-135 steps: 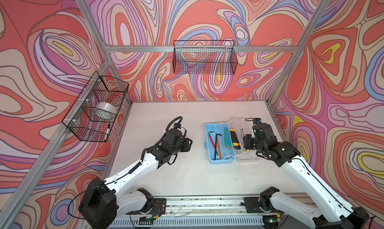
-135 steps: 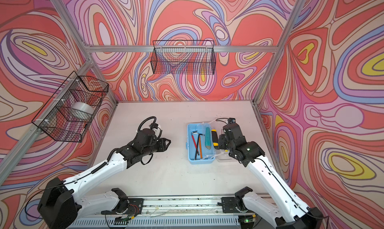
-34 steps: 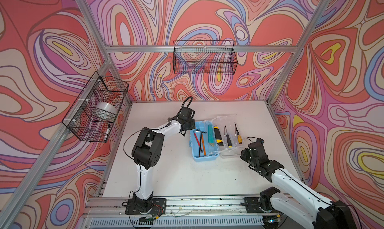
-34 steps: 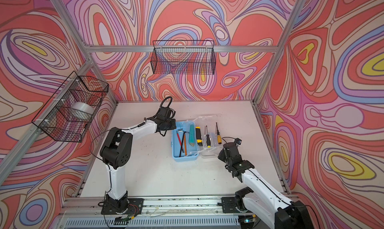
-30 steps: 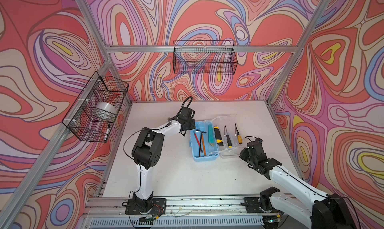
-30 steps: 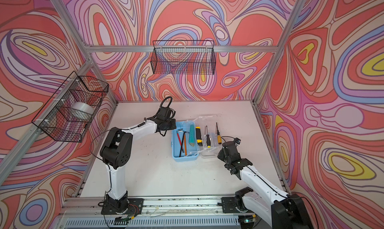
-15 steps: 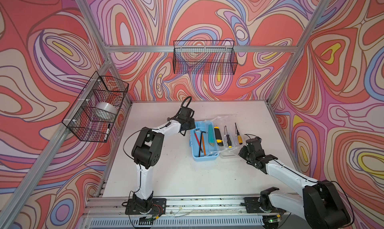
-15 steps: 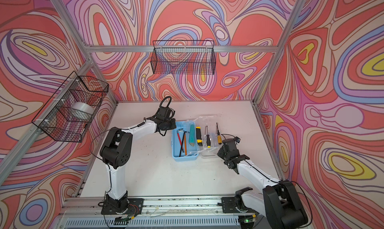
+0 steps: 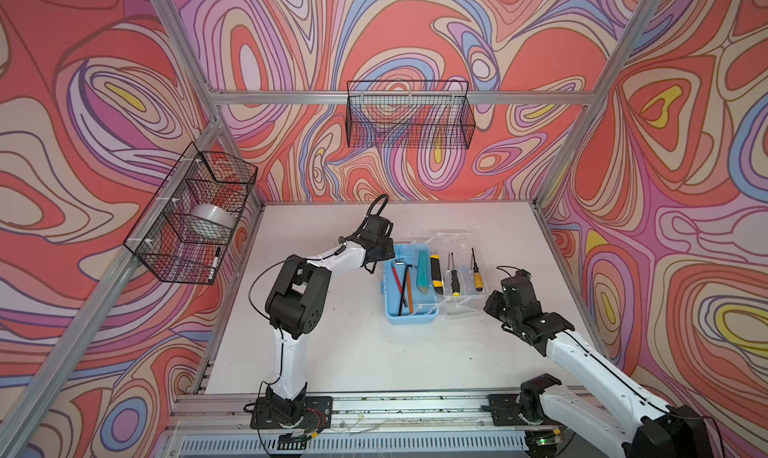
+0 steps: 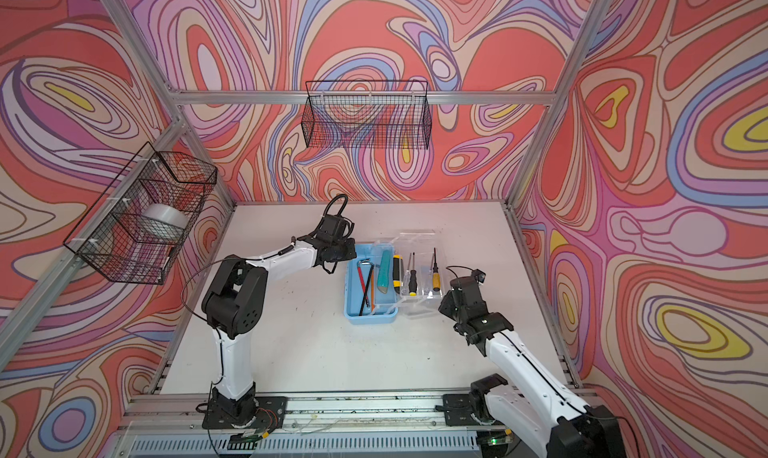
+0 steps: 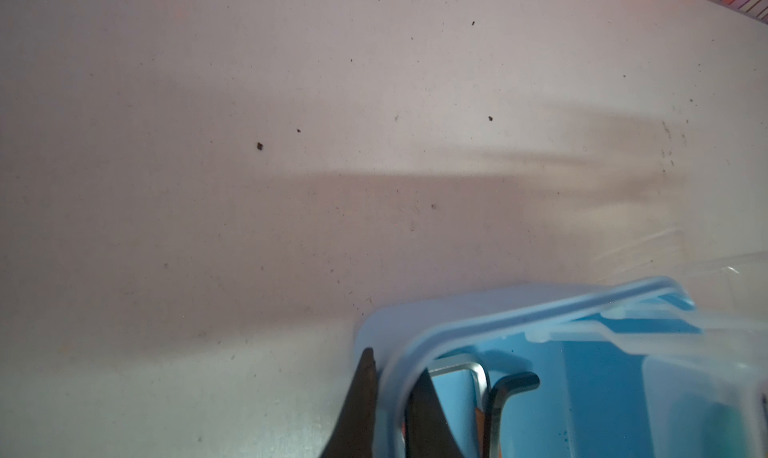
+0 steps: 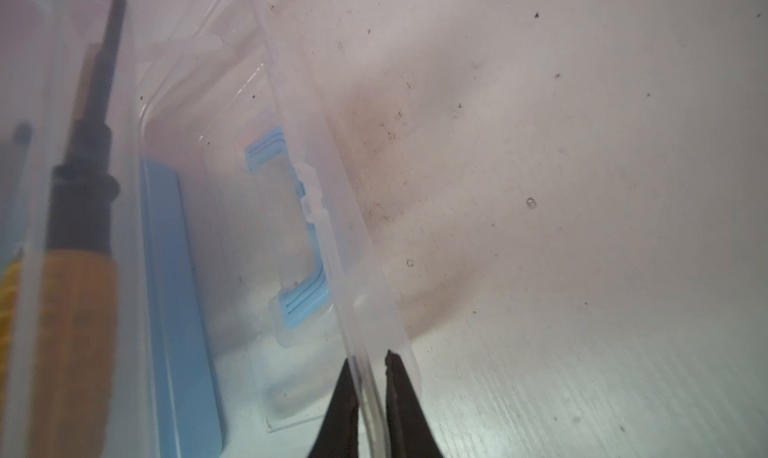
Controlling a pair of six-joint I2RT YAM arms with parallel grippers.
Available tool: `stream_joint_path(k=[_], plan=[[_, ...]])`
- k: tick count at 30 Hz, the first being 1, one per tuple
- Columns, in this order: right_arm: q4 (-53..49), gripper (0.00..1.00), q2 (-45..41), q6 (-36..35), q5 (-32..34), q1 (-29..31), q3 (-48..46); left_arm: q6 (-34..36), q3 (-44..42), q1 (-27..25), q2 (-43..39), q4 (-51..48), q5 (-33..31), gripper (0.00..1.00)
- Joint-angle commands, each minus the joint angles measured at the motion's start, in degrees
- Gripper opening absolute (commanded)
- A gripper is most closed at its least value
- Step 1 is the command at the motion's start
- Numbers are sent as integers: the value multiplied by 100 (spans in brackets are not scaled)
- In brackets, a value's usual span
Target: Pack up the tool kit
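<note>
My right gripper should raise and tip the lid's edge over the box's uncovered tools and release, as the box's open top (image 9: pixel 411 288) lies beyond the screwdrivers from it.
The tool kit's light-blue box (image 9: pixel 409 318) (image 10: pixel 370 318) lies open mid-table. Inside it are hex keys (image 9: pixel 403 281) (image 11: pixel 511 383); a teal utility knife (image 9: pixel 423 271) and a yellow-black utility knife (image 9: pixel 435 273) lie in a clear tray. Its clear lid (image 9: pixel 455 237) (image 12: pixel 232 227) is folded flat to the right, and two screwdrivers (image 9: pixel 454 277) (image 9: pixel 477 277) lie in the clear tray above it. My left gripper (image 9: pixel 384 254) (image 11: pixel 395 364) is shut on the box's far left corner rim. The right gripper (image 9: pixel 492 300) (image 12: pixel 369 358) is shut on the lid's outer edge near its front corner.
A black wire basket (image 9: pixel 409 119) hangs on the back wall. Another wire basket (image 9: pixel 195 219) on the left wall holds a tape roll (image 9: pixel 212 219) and a marker. Aluminium posts frame the table, and a rail (image 9: pixel 374 406) runs along its front edge.
The right gripper has slid in to the lid's edge and shut on it over the last second. The left gripper has kept its hold on the box corner.
</note>
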Motion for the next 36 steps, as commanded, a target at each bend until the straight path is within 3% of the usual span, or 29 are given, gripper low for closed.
stream_joint_path(k=[1,12,17,20,28,36], plan=[[261,0,-186,-246,467,677,751,-114,181,-389,115,-198,529,0],[-250,0,878,-102,2484,3184,1956,-332,124,-442,64,-157,517,0],[-410,0,1460,45,3080,3924,2434,-447,80,-442,45,-117,386,0],[-255,2,1580,48,2948,4083,2548,-470,106,-437,32,-156,298,0],[1249,29,1388,-217,1724,4151,2097,-628,213,-384,-29,-370,-199,0],[1531,36,1350,-165,1191,4153,2027,-744,51,-249,-252,-315,-336,0]])
